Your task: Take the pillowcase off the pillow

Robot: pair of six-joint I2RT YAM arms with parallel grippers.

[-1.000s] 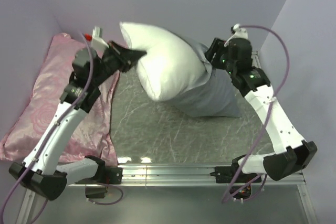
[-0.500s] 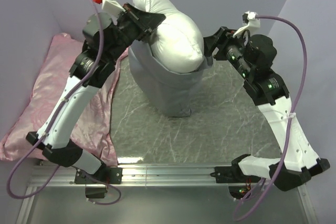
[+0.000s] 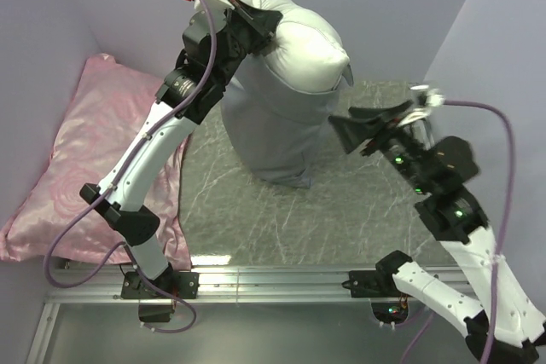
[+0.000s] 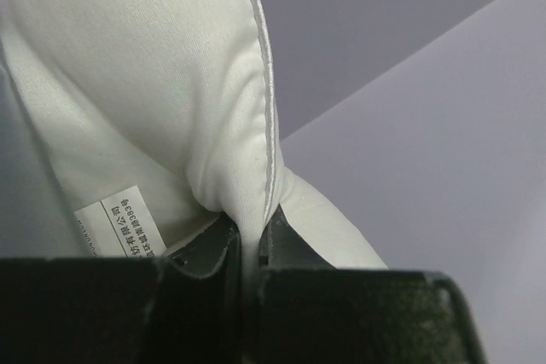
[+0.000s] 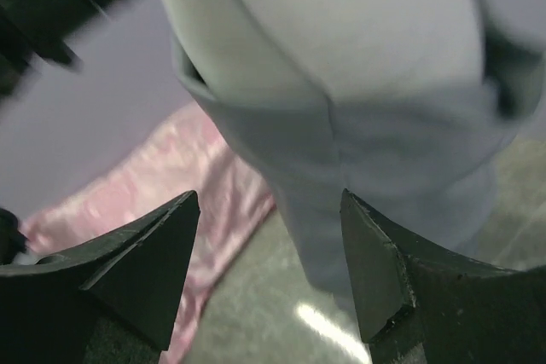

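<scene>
The pillowcase's loose lower fold [image 3: 301, 164] [image 5: 322, 266] sags there, so I should bring the open fingers of my right gripper across to the left in the top view and down onto it.
The white pillow [image 3: 299, 44] hangs upright, its top half bare. The grey pillowcase [image 3: 269, 130] covers its lower half and sags to the table. My left gripper [image 3: 256, 23] is raised high and shut on the pillow's upper left seam; the left wrist view shows the white seam [image 4: 256, 185] pinched between the jaws, with the label [image 4: 124, 228] beside it. My right gripper [image 3: 368, 130] is open and empty, to the right of the pillowcase and apart from it. In the right wrist view the grey pillowcase [image 5: 375, 151] hangs ahead of the open gripper [image 5: 271, 210].
A pink rose-patterned satin pillow [image 3: 94, 159] lies along the left side of the table, also in the right wrist view [image 5: 171, 176]. Lilac walls close in at the back and both sides. The grey marbled table surface [image 3: 281, 219] lies below the hanging pillow.
My left gripper lifted the pillow higher, so the pillowcase slid down. My right gripper, already open, left the pillow's right side and moved to the front and a little to the right.
</scene>
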